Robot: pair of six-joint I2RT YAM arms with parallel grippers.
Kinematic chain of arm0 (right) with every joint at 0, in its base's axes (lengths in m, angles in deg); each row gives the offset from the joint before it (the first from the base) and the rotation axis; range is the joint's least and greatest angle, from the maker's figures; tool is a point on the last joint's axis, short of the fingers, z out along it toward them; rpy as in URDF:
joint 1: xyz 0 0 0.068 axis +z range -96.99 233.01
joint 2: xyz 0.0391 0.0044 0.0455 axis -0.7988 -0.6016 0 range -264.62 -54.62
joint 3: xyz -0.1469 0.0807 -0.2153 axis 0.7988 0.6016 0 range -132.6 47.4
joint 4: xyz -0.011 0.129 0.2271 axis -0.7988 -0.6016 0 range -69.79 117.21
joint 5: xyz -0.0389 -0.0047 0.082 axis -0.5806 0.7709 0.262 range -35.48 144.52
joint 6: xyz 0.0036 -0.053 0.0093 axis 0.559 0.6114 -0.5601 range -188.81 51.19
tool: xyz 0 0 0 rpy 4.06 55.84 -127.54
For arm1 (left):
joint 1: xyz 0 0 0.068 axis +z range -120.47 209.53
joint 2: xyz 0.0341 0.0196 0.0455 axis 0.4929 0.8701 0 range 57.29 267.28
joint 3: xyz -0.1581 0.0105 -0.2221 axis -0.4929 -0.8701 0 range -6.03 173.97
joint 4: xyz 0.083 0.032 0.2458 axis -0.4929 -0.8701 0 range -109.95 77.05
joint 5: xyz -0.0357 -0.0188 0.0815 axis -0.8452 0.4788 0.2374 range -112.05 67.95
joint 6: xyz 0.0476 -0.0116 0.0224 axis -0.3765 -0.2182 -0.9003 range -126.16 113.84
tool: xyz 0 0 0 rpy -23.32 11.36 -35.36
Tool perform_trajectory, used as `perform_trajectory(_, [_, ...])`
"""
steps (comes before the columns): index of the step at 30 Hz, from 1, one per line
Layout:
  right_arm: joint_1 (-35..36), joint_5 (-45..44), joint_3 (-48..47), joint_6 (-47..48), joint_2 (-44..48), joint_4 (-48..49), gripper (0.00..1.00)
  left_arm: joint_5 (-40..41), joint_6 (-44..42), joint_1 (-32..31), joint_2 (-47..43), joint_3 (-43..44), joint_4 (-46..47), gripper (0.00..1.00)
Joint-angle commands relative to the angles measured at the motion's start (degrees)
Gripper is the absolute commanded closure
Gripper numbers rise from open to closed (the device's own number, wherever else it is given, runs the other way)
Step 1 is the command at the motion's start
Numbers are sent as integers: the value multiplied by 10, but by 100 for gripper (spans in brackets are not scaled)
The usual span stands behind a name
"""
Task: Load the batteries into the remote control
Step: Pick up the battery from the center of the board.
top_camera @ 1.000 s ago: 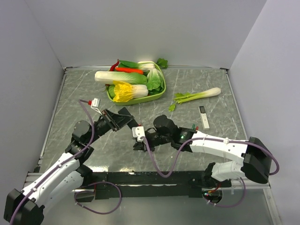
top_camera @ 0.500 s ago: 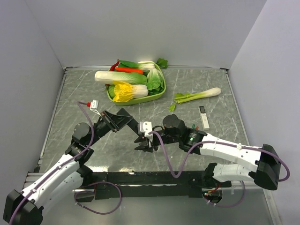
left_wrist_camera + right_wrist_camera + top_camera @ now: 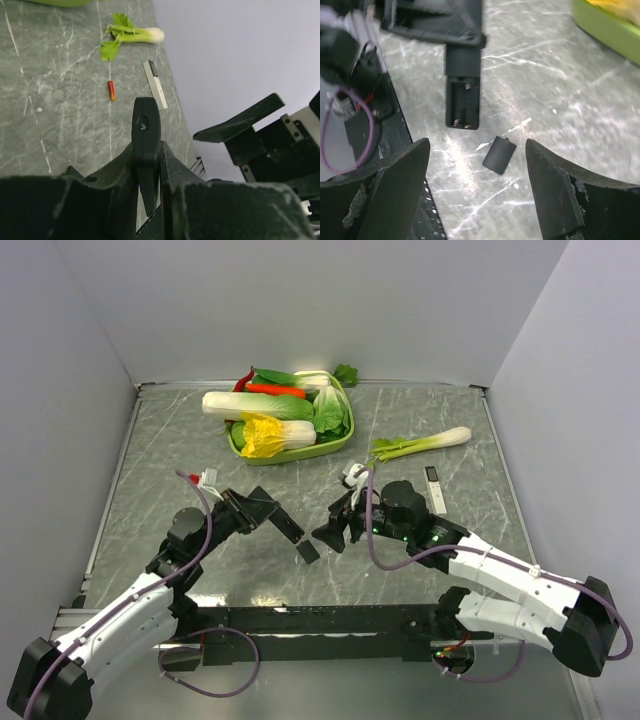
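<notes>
The remote control's slot is empty, so the robot needs to move its right gripper outward next, away from the cover, and then bring it down to the red battery.
My left gripper is shut on the remote control, a slim black bar held well above the table. In the right wrist view the remote control shows its open battery slot, with nothing in it. A small black cover lies flat on the table below the slot, also seen from above as the cover. My right gripper hangs open above the cover, holding nothing. One red battery lies on the table near the white device; no other batteries show.
A green basket of vegetables stands at the back. A celery stalk and the slim white device lie to the right. The right arm reaches across the near table. Grey walls close in on all sides.
My right gripper has opened and drawn back to the right, away from the remote's end. The black cover now lies on the table. The left gripper has shifted slightly with the remote.
</notes>
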Motion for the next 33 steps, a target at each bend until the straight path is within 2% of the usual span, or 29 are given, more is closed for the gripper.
perform_trajectory(1, [-4,-42,-6,-91,18,-27,15,-22,-1,-1,-4,-20,83,99])
perform_trajectory(6, [-40,-156,-45,-150,-17,-129,17,-21,-2,-1,0,-31,96,99])
perform_trajectory(11, [-90,-171,-77,-197,-71,-174,18,-16,0,-1,-9,-55,125,99])
perform_trajectory(13, [-113,-204,-98,-209,-95,-198,20,-16,-5,-1,-13,-60,129,99])
perform_trajectory(17, [-146,-234,-144,-225,-189,-232,25,-18,-11,-1,-27,-74,138,99])
perform_trajectory(24, [-198,-231,-255,-229,-340,-275,32,-17,-38,0,-43,-83,136,99])
perform_trajectory(29, [-214,-231,-336,-226,-433,-317,40,-24,-48,0,-20,-83,149,99])
perform_trajectory(33, [-222,-230,-366,-228,-483,-335,45,-35,-54,0,8,-83,175,99])
